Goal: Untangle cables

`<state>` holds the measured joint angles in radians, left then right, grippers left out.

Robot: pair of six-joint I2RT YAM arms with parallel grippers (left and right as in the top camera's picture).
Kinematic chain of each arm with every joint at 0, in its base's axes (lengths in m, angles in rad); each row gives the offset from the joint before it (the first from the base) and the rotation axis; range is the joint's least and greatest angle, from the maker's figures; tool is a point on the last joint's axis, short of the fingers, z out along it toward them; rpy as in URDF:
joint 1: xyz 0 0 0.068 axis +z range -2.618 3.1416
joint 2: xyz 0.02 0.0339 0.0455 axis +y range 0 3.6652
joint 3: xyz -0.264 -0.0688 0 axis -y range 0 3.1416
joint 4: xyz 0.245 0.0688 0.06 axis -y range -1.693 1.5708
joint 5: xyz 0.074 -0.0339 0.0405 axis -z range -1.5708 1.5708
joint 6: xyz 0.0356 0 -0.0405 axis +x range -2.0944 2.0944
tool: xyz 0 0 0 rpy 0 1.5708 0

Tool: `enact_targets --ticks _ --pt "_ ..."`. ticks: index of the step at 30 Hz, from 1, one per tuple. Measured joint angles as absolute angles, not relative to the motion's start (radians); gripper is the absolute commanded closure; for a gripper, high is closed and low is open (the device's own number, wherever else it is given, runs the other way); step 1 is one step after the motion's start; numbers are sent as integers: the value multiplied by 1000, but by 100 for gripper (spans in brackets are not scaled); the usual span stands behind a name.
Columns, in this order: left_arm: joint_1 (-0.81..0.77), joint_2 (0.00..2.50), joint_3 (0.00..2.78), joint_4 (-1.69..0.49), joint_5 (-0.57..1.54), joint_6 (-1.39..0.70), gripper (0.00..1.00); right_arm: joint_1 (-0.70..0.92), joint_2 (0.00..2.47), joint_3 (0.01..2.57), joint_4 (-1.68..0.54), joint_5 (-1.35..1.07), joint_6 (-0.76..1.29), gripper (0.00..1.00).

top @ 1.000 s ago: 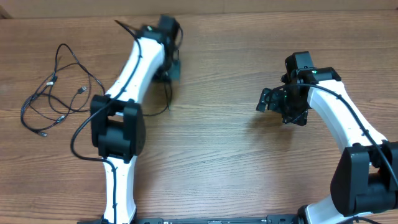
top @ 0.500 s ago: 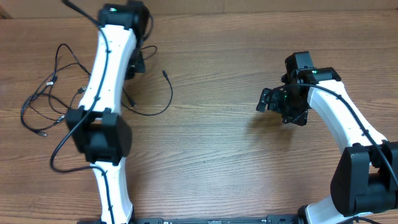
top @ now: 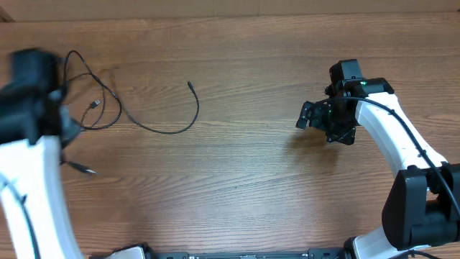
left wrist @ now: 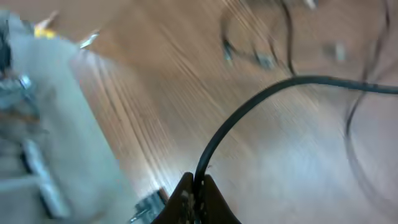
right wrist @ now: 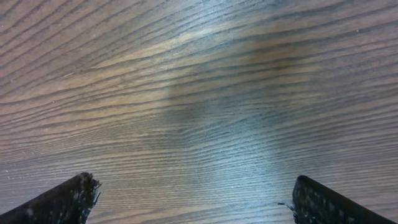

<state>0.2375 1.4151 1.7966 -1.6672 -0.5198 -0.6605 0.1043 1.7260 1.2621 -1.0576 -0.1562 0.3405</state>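
Observation:
The held black cable runs into the looped cables, so my left gripper needs to bring it down and toward those loops next, over the cable heap (top: 83, 97) (left wrist: 264, 50).
Thin black cables (top: 97, 108) lie looped at the table's left. One long cable (top: 172, 130) curves out from them to a plug end (top: 190, 85) nearer the middle. Another plug (top: 87, 170) lies lower left. My left gripper (top: 66, 129) is blurred at the far left edge, beside the bunch. In the left wrist view it (left wrist: 198, 186) is shut on a black cable (left wrist: 249, 109) that rises from the jaws and bends right, with other cables (left wrist: 261, 57) blurred beyond. My right gripper (top: 306, 115) (right wrist: 199, 202) hangs open over bare wood, nothing between its fingers.
The wooden table (top: 251, 180) spans the whole view. The left arm's white link (top: 36, 194) covers the lower left corner. The right arm (top: 392, 137) rises from the lower right.
My left arm has swung fast from the table's upper middle to the far left edge, pulling a cable along. One long cable now lies stretched out in a curve. The right arm has not moved.

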Motion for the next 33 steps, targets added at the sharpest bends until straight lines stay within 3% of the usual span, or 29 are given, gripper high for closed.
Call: enact_targets --ticks 4,10,18,24,25,27,30,33 --pt "466 1369 1794 -1466 -575 -718 96 105 1726 1262 -1049 -157 340 1" --pt "611 1426 1785 -1112 -715 -677 96 104 1726 1262 -1045 -157 340 1" --pt "628 1648 1785 -1082 -602 -674 96 104 1726 1262 -1032 -168 340 1" --pt "595 1869 1785 -1108 -315 -620 95 104 1726 1262 -1030 -176 340 1" --pt "586 1890 1785 -1114 -274 -605 74 105 1726 1262 -1030 -176 340 1" --pt "558 1947 1785 -1127 -182 -564 22 104 1726 1262 -1029 -176 340 1" --pt "505 2035 1785 -1144 -103 -508 12 105 1726 1262 -1031 -176 340 1" --pt "474 2077 1785 -1171 -73 -486 12 105 1726 1262 -1030 -176 340 1"
